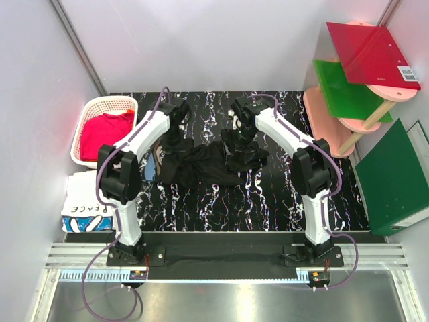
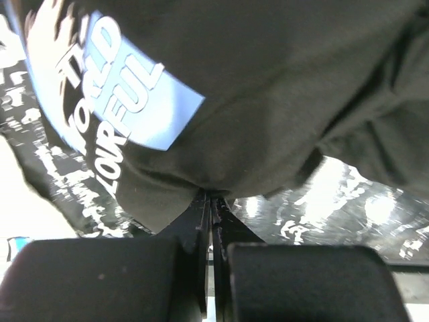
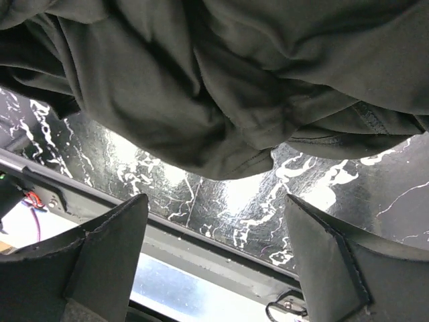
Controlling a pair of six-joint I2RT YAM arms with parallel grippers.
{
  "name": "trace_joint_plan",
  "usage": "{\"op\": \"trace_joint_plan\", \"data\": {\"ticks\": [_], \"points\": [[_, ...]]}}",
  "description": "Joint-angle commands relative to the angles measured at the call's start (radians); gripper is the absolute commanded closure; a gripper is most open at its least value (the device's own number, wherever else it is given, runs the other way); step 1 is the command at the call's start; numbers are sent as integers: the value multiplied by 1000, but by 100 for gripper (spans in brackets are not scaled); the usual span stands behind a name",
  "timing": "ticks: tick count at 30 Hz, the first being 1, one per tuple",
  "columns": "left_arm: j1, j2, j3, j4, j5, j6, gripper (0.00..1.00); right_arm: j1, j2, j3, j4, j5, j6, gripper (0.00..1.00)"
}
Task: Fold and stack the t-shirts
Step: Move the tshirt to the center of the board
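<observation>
The black t-shirt's near edge (image 1: pixel 226 183) (image 3: pixel 224 176) below my right gripper is still unheld. My right gripper comes down to the left in the top view onto it next.
A crumpled black t-shirt (image 1: pixel 201 164) lies in the middle of the black marbled table (image 1: pixel 268 208), between both arms. Its blue and white lettered print (image 2: pixel 127 87) shows in the left wrist view. My left gripper (image 2: pixel 211 196) is shut, its jaw tips pinching the lower edge of the black t-shirt (image 2: pixel 268 87), which draws down to a point there. My right gripper (image 3: pixel 216 198) is open over the bare table, and the black t-shirt (image 3: pixel 234 87) hangs just beyond its fingertips without touching them. A red t-shirt (image 1: pixel 106 133) lies in the basket. A white t-shirt lettered "PEACE" (image 1: pixel 87 208) rests at the left.
The white slatted basket (image 1: pixel 100 104) stands at the back left corner. At the right stands a pink shelf (image 1: pixel 322 111) with a red folder (image 1: pixel 372 50) and a green folder (image 1: pixel 345 90), and a dark green binder (image 1: pixel 395 178) leans below them. White walls close in the sides.
</observation>
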Motion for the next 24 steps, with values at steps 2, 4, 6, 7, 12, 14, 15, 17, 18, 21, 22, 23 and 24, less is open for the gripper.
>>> {"op": "trace_joint_plan", "data": {"ticks": [2,4,6,7,12,14,15,17,18,21,22,23,24], "points": [[22,-47,95,-35,-175,-21,100,8,-7,75,-64,-42,-7,12],[28,-91,127,-36,-232,-34,100,8,-3,80,-68,-43,-9,12],[45,-123,150,-41,-281,-50,100,8,3,86,-68,-56,-7,11],[49,-131,156,-45,-301,-53,100,8,6,95,-67,-65,-6,9],[74,-117,181,-87,-428,-62,100,8,54,150,-78,-143,-7,5],[83,-102,184,-101,-447,-73,100,10,92,199,-101,-203,-24,5],[86,-85,193,-104,-464,-79,100,10,109,219,-137,-227,-33,6],[94,-68,207,-113,-468,-93,100,10,120,227,-127,-270,-29,7],[97,-50,225,-114,-467,-93,100,11,124,224,-127,-284,-30,7],[106,-9,271,-133,-482,-90,100,13,134,192,-131,-292,-21,9],[117,1,282,-136,-484,-88,100,14,144,184,-134,-301,-15,9],[124,8,290,-140,-482,-82,100,16,152,180,-139,-306,-12,9],[131,24,304,-140,-475,-80,100,25,160,166,-145,-306,-10,9]]}}
